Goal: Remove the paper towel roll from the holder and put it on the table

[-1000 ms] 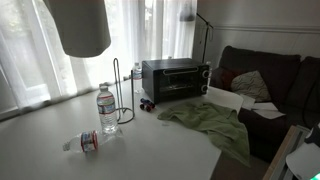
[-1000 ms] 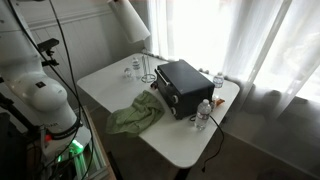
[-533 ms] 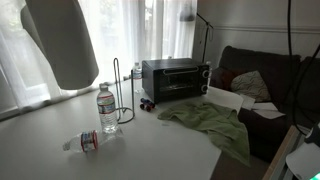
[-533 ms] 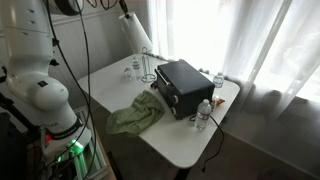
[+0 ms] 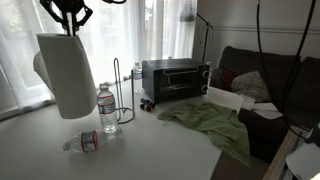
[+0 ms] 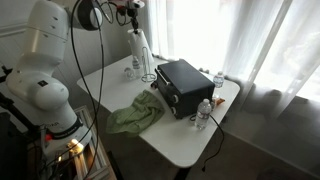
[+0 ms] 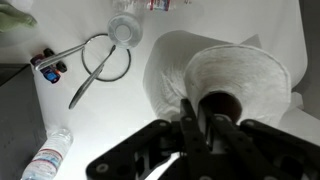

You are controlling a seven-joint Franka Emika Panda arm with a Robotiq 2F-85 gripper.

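My gripper needs to move down next toward the bare tabletop [image 5: 73, 127] beside the lying bottle below it, until the hanging roll stands there. Then it should let go of the core's rim.
The paper towel roll [image 5: 68, 72] is a thick white cylinder hanging upright from my gripper [image 5: 68, 18], which is shut on the rim of its hollow core. It hangs above the table [image 5: 40, 150], off the holder. In the wrist view the roll [image 7: 235, 80] fills the right side, with my gripper [image 7: 200, 118] clamped at the core's edge. The holder [image 5: 122, 92] is a thin dark wire stand, empty, standing to the right of the roll; it also shows in the wrist view [image 7: 100, 60] and in an exterior view [image 6: 148, 72]. The roll also shows there [image 6: 137, 48].
An upright water bottle [image 5: 107, 108] stands next to the holder and another lies on its side [image 5: 84, 142]. A black toaster oven [image 5: 175, 78], a green cloth [image 5: 205, 120] and a dark sofa [image 5: 262, 85] are to the right. More bottles stand at the far table end [image 6: 205, 113].
The roll has come down from the top of the frame toward the table and moved left of the holder; my gripper is now in view above it.
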